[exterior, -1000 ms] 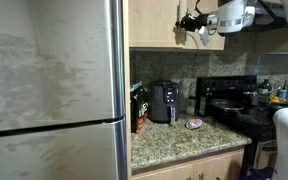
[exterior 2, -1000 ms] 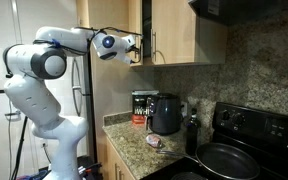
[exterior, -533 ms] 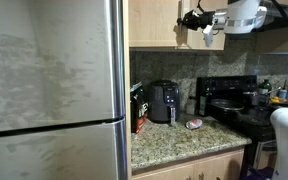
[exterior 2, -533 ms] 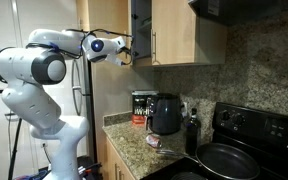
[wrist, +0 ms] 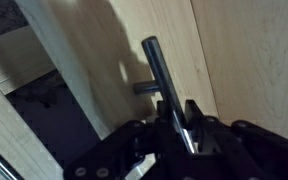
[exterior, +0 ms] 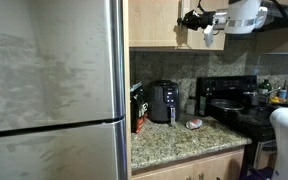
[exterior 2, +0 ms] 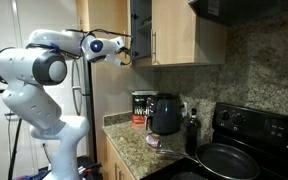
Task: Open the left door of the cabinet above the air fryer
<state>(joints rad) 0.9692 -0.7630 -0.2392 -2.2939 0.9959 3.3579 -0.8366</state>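
My gripper is to pull back next, then swing toward the fridge and turn with the slim silver bar handle point(exterior: 182, 17) before it opens.
The left door point(wrist: 94, 50) of the light-tan cabinet point(exterior 2: 189, 30) is swung partly out, and a dark gap point(exterior 2: 139, 25) shows the inside. My gripper point(wrist: 179, 125) is shut on the door's slim silver bar handle point(wrist: 156, 70). The gripper shows in both exterior views point(exterior: 192, 22) point(exterior 2: 127, 50), up at cabinet height. The left door panel also shows in an exterior view point(exterior: 154, 20). The black air fryer point(exterior: 164, 101) point(exterior 2: 166, 112) stands on the granite counter below.
A large steel fridge point(exterior: 54, 90) fills the side next to the cabinet. A black and red tub point(exterior 2: 141, 105), a dark bottle point(exterior 2: 192, 130) and a small round object point(exterior: 194, 124) sit on the counter. A black stove point(exterior 2: 249, 140) with a pan is beside them.
Over the last second my gripper pulled the handle outward and the left door swung further open, widening the dark gap. The door has moved only slightly further open in the last half second.
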